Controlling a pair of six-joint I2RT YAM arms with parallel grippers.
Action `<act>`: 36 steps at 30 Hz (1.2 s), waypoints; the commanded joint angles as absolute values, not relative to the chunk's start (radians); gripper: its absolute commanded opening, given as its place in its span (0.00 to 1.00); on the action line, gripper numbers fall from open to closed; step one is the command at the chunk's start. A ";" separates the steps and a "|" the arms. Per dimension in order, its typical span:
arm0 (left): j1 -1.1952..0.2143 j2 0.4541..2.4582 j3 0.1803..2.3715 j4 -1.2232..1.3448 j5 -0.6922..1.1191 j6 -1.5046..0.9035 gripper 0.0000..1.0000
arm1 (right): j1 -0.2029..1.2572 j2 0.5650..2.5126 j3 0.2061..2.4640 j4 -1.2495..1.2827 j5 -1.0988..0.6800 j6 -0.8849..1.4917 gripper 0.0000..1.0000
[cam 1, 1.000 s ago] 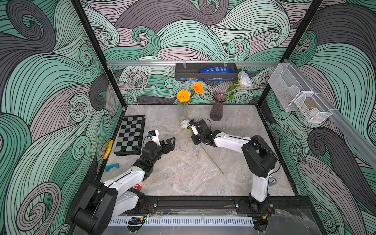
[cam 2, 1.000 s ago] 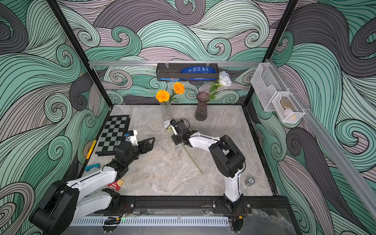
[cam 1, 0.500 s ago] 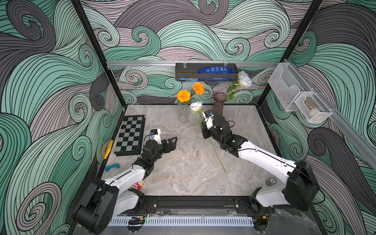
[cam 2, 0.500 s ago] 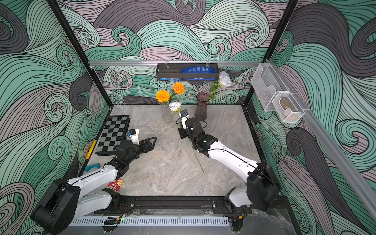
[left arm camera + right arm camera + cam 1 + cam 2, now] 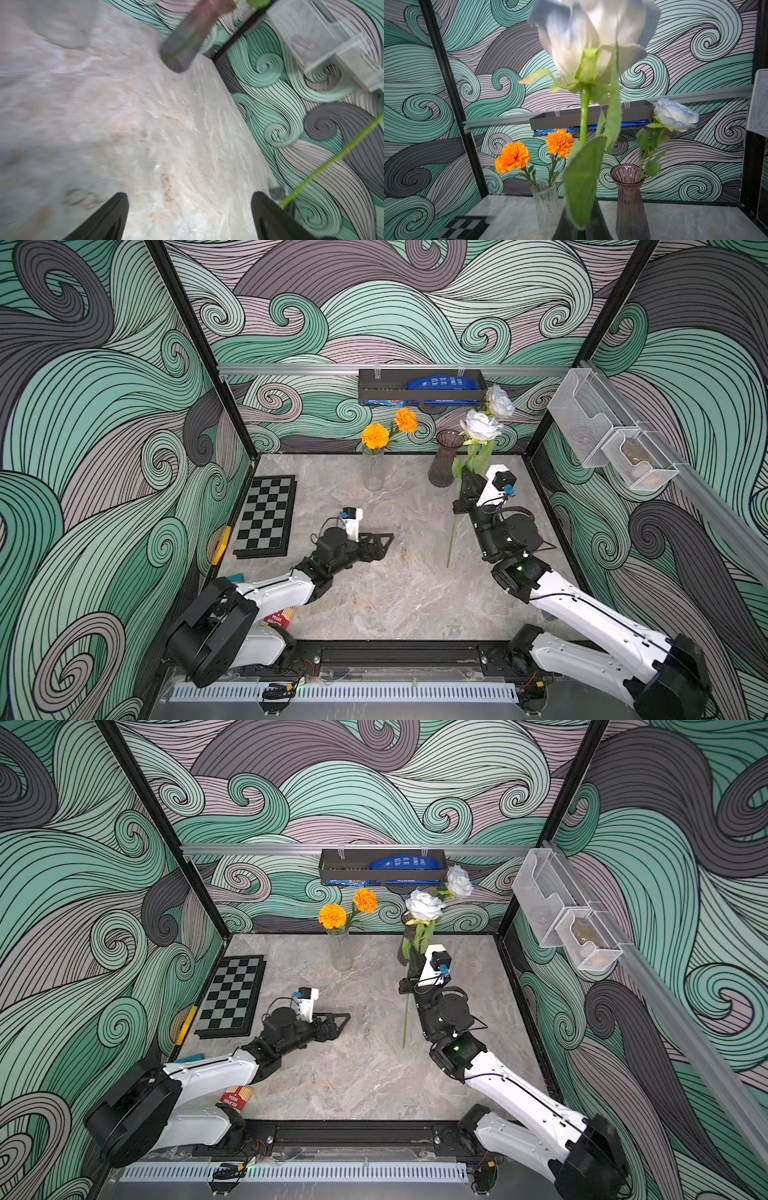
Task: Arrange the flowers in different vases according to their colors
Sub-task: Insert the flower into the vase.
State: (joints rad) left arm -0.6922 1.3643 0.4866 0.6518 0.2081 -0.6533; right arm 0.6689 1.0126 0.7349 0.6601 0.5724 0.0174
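Note:
A white rose is already standing at the purple vase's opening (image 5: 450, 437) (image 5: 626, 173), so next my right gripper will go up, carry the stem outward over that opening, then go down and let go of it.
My right gripper (image 5: 467, 483) is shut on the stem of a white rose (image 5: 480, 425), holding it upright just right of the smoky purple vase (image 5: 441, 466). The stem's end hangs free above the table. In the right wrist view the bloom (image 5: 591, 37) fills the top, above the gripper (image 5: 581, 228). Another white rose (image 5: 498, 401) stands in the purple vase (image 5: 630, 205). Two orange flowers (image 5: 375, 436) stand in the clear vase (image 5: 372, 470). My left gripper (image 5: 380, 541) rests low over mid-table, open and empty (image 5: 190, 199).
A chessboard (image 5: 266, 516) lies at the left edge. A black shelf (image 5: 419, 387) with a blue packet hangs on the back wall, clear bins (image 5: 598, 435) on the right wall. A red box (image 5: 282, 616) sits near the left arm's base.
The right arm lifted the white rose off the table and carried it back and right, to beside the purple vase. The left gripper shifted right.

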 commanded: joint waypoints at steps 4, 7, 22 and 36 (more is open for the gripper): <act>-0.799 1.600 0.780 0.590 0.313 -0.602 0.94 | 0.621 1.066 0.814 0.758 0.640 -0.069 0.00; -0.797 1.645 0.786 0.601 0.276 -0.593 0.93 | 0.614 1.101 0.820 0.806 0.662 -0.037 0.00; -0.818 1.633 0.745 0.540 0.130 -0.514 0.93 | 0.526 1.626 1.340 1.122 0.662 -0.437 0.00; -0.786 1.712 0.769 0.540 0.168 -0.533 0.93 | 0.300 2.100 2.025 0.785 0.430 -0.224 0.00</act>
State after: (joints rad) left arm -0.7982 1.6924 0.7372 0.5430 0.1452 -0.5339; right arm 0.3218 2.0506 1.9507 0.8421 0.4934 -0.2588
